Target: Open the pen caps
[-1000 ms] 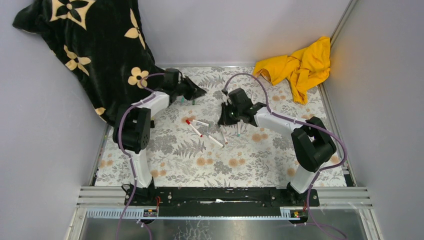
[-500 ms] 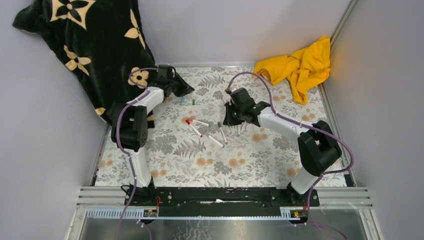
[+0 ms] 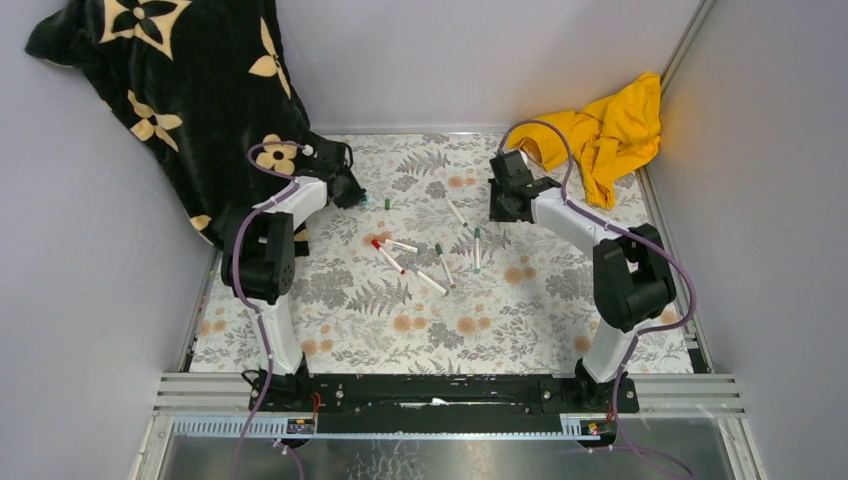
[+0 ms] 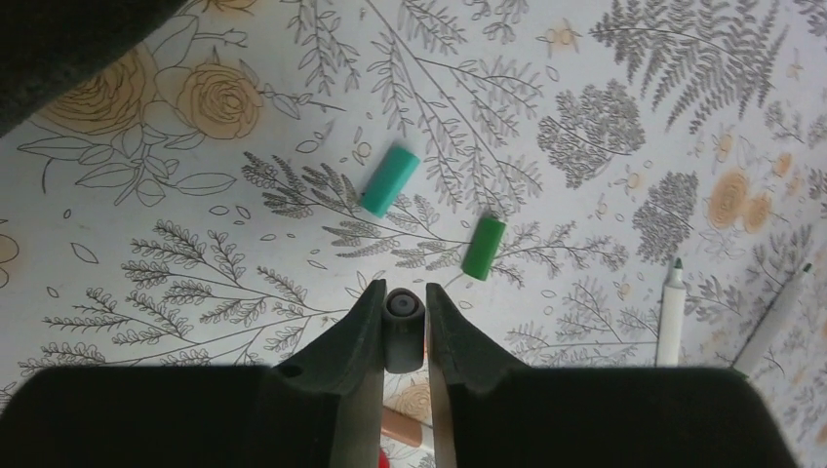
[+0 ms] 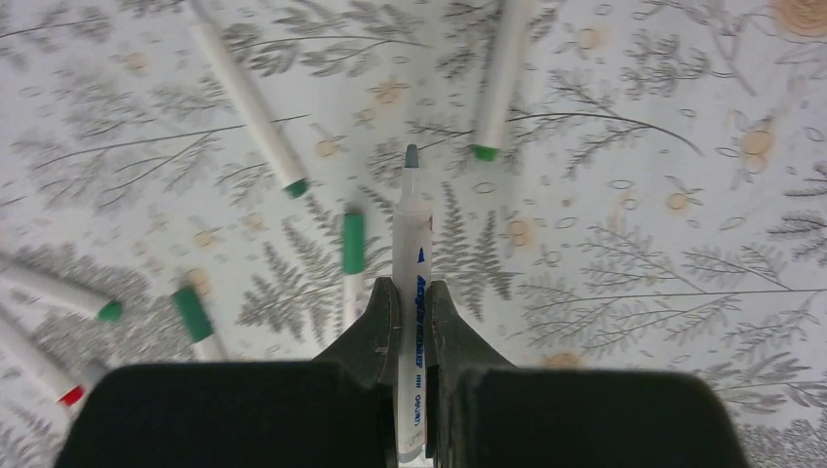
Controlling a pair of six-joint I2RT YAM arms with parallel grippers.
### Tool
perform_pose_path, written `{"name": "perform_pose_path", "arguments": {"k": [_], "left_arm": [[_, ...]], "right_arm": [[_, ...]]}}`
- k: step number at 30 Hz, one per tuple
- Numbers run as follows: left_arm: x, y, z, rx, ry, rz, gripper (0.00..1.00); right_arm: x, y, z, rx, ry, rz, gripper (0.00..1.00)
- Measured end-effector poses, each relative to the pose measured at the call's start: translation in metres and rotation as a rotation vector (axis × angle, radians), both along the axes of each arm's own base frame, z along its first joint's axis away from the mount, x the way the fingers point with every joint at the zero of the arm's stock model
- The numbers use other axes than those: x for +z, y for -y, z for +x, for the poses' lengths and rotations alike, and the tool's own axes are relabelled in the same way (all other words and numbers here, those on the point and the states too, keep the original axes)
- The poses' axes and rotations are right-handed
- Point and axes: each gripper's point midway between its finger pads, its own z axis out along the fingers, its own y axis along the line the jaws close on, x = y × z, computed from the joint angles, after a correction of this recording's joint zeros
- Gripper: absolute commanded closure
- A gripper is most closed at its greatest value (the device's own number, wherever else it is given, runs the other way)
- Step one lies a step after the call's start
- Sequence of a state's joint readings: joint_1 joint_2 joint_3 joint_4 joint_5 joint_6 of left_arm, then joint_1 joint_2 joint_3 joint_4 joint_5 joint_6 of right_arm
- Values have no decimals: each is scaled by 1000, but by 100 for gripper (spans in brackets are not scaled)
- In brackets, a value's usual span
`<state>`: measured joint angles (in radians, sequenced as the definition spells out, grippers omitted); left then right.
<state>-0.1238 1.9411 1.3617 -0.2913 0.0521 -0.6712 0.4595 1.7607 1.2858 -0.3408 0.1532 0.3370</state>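
Note:
The right gripper moves down to the table cover (image 5: 554,187) next, toward the yellow cloth, to lay down the white pen's body, since the pen's grey tip is already bare.
My left gripper (image 4: 403,292) is shut on a small dark pen cap (image 4: 404,322), end-on between the fingers; in the top view it sits at the back left (image 3: 345,190) by the blanket. Two loose caps lie on the cloth ahead of it, one teal (image 4: 388,179) and one green (image 4: 482,247). My right gripper (image 5: 411,288) is shut on a white pen barrel (image 5: 411,234) with a bare grey tip, held above the cloth at the back right (image 3: 500,205). Several white pens lie mid-table, one red-capped (image 3: 386,255), others green-capped (image 3: 441,265).
A black blanket with cream flowers (image 3: 190,90) is heaped at the back left, touching the left arm. A yellow cloth (image 3: 600,125) lies in the back right corner. Grey walls close in three sides. The flowered table cover (image 3: 450,320) has bare room in front.
My right gripper has moved level from the pen cluster to the back right with the white pen. My left gripper has drawn back left toward the blanket with the cap.

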Motion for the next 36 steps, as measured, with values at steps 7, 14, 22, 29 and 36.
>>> {"name": "perform_pose_path", "arguments": {"k": [7,14,22,29,36], "left_arm": [[-24,-8,-4,21,-52,43,59],[-31,-11,-4,29,-65,58,57],[-27,-12,-13,46,-67,51,56],[-11,-12,-17,66,-36,29,56],[0,-11,-15,80,-8,11,55]], "right_arm": [[-25,37,12,-95,-50,-85,100],[-36,58,28,-145,-65,-124,100],[-51,77,58,-186,-72,-172,88],[-78,86,71,-192,-116,-196,75],[-77,91,77,-198,-107,-193,64]]}}
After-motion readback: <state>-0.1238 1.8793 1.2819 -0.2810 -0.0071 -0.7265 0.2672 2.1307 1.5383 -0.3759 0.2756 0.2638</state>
